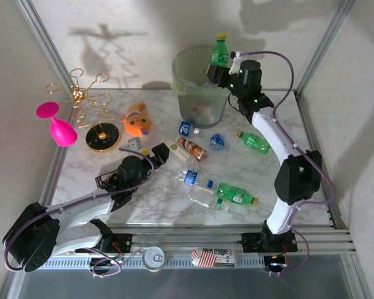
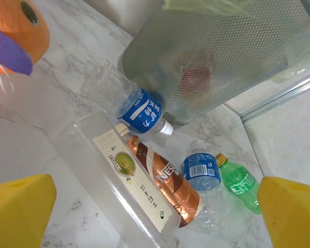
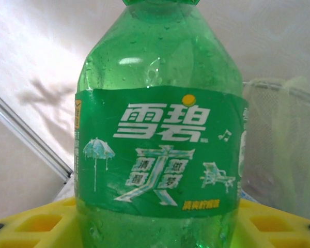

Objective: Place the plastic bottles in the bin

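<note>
The green bottle still stands by the bin's rim, so my right gripper will next move over the middle of the bin's opening (image 1: 197, 67) and release it.
My right gripper (image 1: 219, 71) is shut on a green plastic bottle (image 1: 220, 53), held upright over the far right rim of the pale-green bin (image 1: 188, 87). In the right wrist view the green bottle (image 3: 157, 129) stands between my yellow jaws (image 3: 157, 235), with the bin (image 3: 284, 150) behind it. My left gripper (image 1: 154, 154) hangs open low over the table. In its wrist view the yellow pads (image 2: 18, 206) flank a clear rectangular bottle (image 2: 119, 175) and an amber-brown bottle (image 2: 168, 181). A blue-labelled bottle (image 2: 139, 111) lies against the bin (image 2: 222, 57).
More bottles lie on the marble: blue ones (image 1: 217, 141) (image 1: 193, 179), green ones (image 1: 254, 142) (image 1: 237, 194). An orange plush (image 1: 137, 119), a pink wine glass (image 1: 56, 124) and a gold wire rack (image 1: 87, 99) stand at the left. A can (image 1: 154, 257) sits on the front rail.
</note>
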Tool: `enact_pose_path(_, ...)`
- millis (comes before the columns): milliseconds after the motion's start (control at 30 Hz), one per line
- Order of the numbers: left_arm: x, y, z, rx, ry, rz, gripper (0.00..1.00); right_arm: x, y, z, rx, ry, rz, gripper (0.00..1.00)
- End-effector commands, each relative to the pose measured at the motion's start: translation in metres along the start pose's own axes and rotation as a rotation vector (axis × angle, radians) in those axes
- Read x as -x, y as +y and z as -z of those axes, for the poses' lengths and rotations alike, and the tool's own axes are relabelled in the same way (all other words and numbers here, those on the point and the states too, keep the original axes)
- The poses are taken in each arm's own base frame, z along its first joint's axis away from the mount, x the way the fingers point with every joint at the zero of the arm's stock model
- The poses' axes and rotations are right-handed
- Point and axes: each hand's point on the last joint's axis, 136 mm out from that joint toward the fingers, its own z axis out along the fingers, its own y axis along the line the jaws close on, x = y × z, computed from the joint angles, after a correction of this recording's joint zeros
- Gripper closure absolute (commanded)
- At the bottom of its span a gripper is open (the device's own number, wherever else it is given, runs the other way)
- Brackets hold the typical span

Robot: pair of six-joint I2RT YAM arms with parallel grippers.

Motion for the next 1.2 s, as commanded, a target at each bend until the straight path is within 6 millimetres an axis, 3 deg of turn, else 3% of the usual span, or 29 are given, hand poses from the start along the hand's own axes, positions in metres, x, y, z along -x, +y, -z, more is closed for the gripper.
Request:
enact_pose_path(0, 0.002, 0.013, 0.005, 0.042, -0.017, -0.016, 0.00, 0.010, 0.015, -0.017, 0.042, -0.005, 0.011, 0.51)
enact_pose_path(233, 0.006, 0.014, 0.009, 0.047, -0.029, -0.016, 0.00, -0.007, 0.009, -0.053, 0.004, 0.067, 0.052, 0.51)
enact_pose_path(467, 0.007, 0.013, 0.010, 0.042, -0.031, -0.012, 0.01, -0.020, 0.002, -0.072, -0.005, 0.096, 0.063, 0.48)
enact_pose_path(667, 0.009, 0.012, 0.011, 0.042, -0.033, -0.012, 0.00, -0.014, 0.006, -0.078, -0.002, 0.100, 0.080, 0.33)
enact_pose_path(900, 0.013, 0.009, 0.013, 0.034, -0.041, -0.011, 0.00, 0.022, 0.023, -0.057, 0.009, 0.038, 0.119, 0.18)
enact_pose_path(1033, 0.015, 0.005, 0.013, 0.020, -0.046, -0.006, 0.00, 0.039, 0.034, -0.031, 0.006, 0.008, 0.148, 0.15)
enact_pose_path(1167, 0.016, 0.000, 0.012, -0.002, -0.048, 0.001, 0.00, 0.040, 0.039, 0.002, 0.001, -0.014, 0.164, 0.12)
